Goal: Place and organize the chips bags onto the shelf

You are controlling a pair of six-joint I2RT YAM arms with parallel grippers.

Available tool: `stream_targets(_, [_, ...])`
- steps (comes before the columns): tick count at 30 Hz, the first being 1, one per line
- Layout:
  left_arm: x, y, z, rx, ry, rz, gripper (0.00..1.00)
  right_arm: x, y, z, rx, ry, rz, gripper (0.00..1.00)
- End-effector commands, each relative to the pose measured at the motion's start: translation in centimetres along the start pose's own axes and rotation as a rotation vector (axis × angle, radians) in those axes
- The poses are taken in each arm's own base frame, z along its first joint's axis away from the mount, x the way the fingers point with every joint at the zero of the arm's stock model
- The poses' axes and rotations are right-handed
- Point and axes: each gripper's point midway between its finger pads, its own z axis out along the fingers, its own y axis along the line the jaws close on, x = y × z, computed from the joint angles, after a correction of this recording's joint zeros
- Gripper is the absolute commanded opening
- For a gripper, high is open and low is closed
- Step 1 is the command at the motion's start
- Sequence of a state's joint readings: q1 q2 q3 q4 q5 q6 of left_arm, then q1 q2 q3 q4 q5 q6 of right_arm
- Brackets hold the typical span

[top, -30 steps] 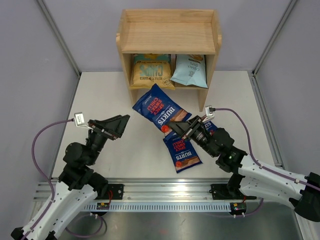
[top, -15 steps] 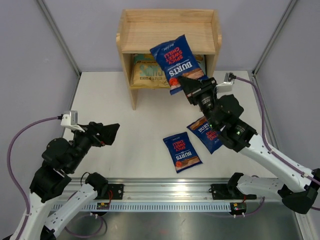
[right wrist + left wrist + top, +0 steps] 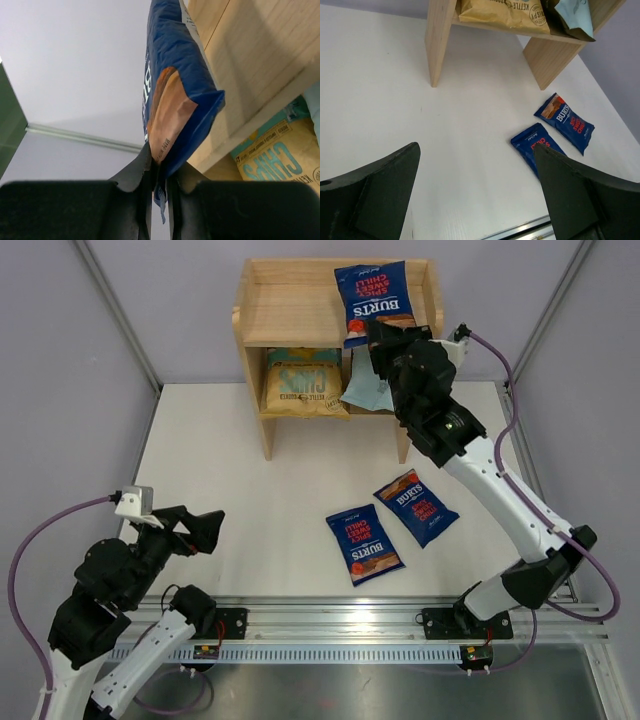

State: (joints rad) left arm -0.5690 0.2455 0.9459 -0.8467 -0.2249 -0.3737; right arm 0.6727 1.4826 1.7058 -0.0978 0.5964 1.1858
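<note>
The top level's bare end is below my right gripper and to its right in the top view, so I will lower the bag that way and let it go.
My right gripper is shut on the edge of a dark blue Burts bag and holds it above the right part of the wooden shelf's top tier; the wrist view shows the same bag pinched between the fingers. The tan-and-teal Chips bag and the pale blue bag stand on the lower tier. Two more Burts bags lie flat on the table, one in the middle and one to its right. My left gripper is open and empty, low at the near left, and also shows in its wrist view.
Grey walls with metal posts enclose the white table. An aluminium rail runs along the near edge. The right arm's cable arcs beside the shelf's right side panel.
My right gripper has lifted the Burts bag from the table up and back to above the shelf's top tier. The left arm has drawn back toward the near left.
</note>
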Motion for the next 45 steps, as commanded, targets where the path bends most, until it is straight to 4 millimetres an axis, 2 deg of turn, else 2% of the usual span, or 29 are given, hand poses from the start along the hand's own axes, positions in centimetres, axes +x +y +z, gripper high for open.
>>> stream_targets(1, [0.2, 0.3, 0.4, -0.005, -0.014, 0.044, 0.99, -2.5, -0.2, 2.3, 0.075, -0.108, 0.053, 0.08])
stream_targets(2, [0.1, 0.3, 0.5, -0.002, -0.017, 0.044, 0.99, -3.2, 0.0, 2.4, 0.099, -0.131, 0.062, 0.08])
stream_targets(3, [0.1, 0.4, 0.5, -0.007, -0.022, 0.041, 0.99, -3.1, -1.3, 3.5, 0.131, -0.142, 0.052, 0.08])
stream_targets(5, [0.2, 0.3, 0.6, -0.002, -0.028, 0.037, 0.99, -3.5, -1.6, 4.1, 0.159, -0.145, 0.068, 0.08])
stream_targets(7, [0.2, 0.3, 0.5, 0.002, -0.035, 0.033, 0.99, -3.6, -2.8, 5.1, 0.193, -0.142, 0.076, 0.08])
stream_targets(11, [0.0, 0.3, 0.3, 0.005, -0.05, 0.028, 0.99, -4.4, -4.5, 5.7, 0.253, -0.155, 0.095, 0.07])
stream_targets(16, [0.0, 0.5, 0.2, 0.003, -0.062, 0.017, 0.99, -5.2, -4.8, 5.3, 0.271, -0.176, 0.114, 0.08])
stream_targets(19, [0.1, 0.5, 0.2, 0.004, -0.061, 0.019, 0.99, -5.1, -4.9, 5.3, 0.275, -0.172, 0.124, 0.18])
stream_targets(23, [0.0, 0.5, 0.1, 0.002, -0.068, 0.013, 0.99, -4.9, -5.0, 5.0, 0.3, -0.15, 0.117, 0.41])
stream_targets(26, [0.0, 0.6, 0.1, -0.002, -0.066, 0.012, 0.99, -4.8, -5.4, 4.5, 0.324, -0.135, 0.113, 0.47])
stream_targets(30, [0.2, 0.7, 0.3, -0.01, -0.058, 0.014, 0.99, -5.1, -5.3, 3.4, 0.343, -0.117, 0.098, 0.63])
stream_targets(32, [0.2, 0.7, 0.4, -0.013, -0.058, 0.013, 0.99, -5.0, -5.7, 2.9, 0.363, -0.102, 0.084, 0.67])
stream_targets(36, [0.2, 0.7, 0.4, -0.016, -0.058, 0.012, 0.99, -5.4, -5.7, 1.9, 0.372, -0.092, 0.069, 0.81])
stream_targets(40, [0.4, 0.8, 0.7, -0.026, -0.042, 0.015, 0.99, -5.1, -5.5, 1.2, 0.364, -0.053, 0.057, 0.99])
stream_targets(43, [0.5, 0.8, 1.0, -0.031, -0.031, 0.016, 0.99, -5.3, -4.7, 0.3, 0.335, -0.027, 0.036, 0.99])
stream_targets(44, [0.6, 0.8, 1.2, -0.034, -0.023, 0.018, 0.99, -5.1, -5.1, 0.1, 0.338, -0.014, 0.014, 0.99])
stream_targets(45, [0.6, 0.9, 1.2, -0.039, -0.023, 0.017, 0.99, -5.6, -4.3, -0.6, 0.315, -0.007, 0.006, 0.99])
